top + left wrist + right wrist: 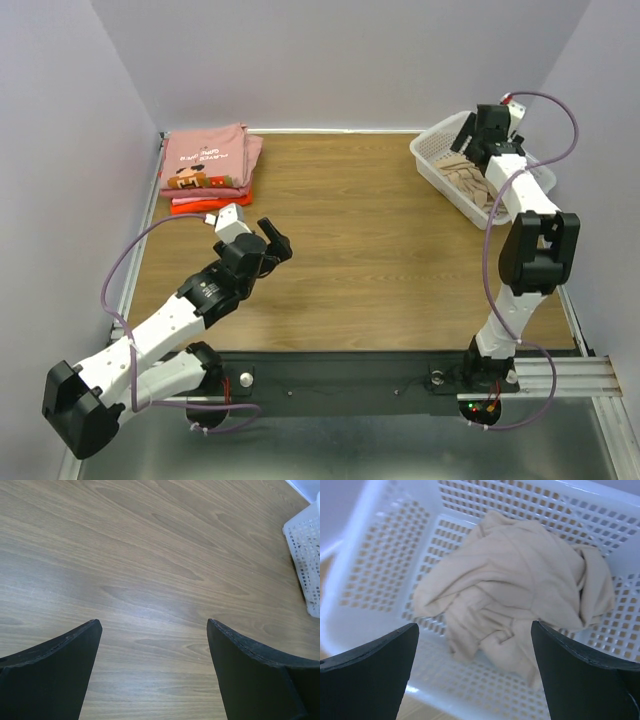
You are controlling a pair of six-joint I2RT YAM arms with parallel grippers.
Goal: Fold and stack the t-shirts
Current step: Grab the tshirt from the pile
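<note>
My right gripper should next move down, still open, into the white basket and onto the middle of the tan t-shirt (470, 177) (515, 585), because the crumpled cloth is below its fingers.
A crumpled tan t-shirt (470, 177) lies in the white basket (432, 150) at the back right; in the right wrist view the tan t-shirt (515, 585) sits bunched in the middle of the basket's floor. My right gripper (468, 136) is open and hangs just above it, empty. Folded pink t-shirts with a cartoon print (206, 160) sit stacked on a red-orange one (200, 204) at the back left. My left gripper (276, 243) is open and empty over bare table, near the stack's front right corner.
The basket's perforated rim (375, 580) surrounds the tan shirt, and its corner shows in the left wrist view (306, 545). The wooden table (370, 250) runs between the stack and the basket. Grey walls close the back and sides.
</note>
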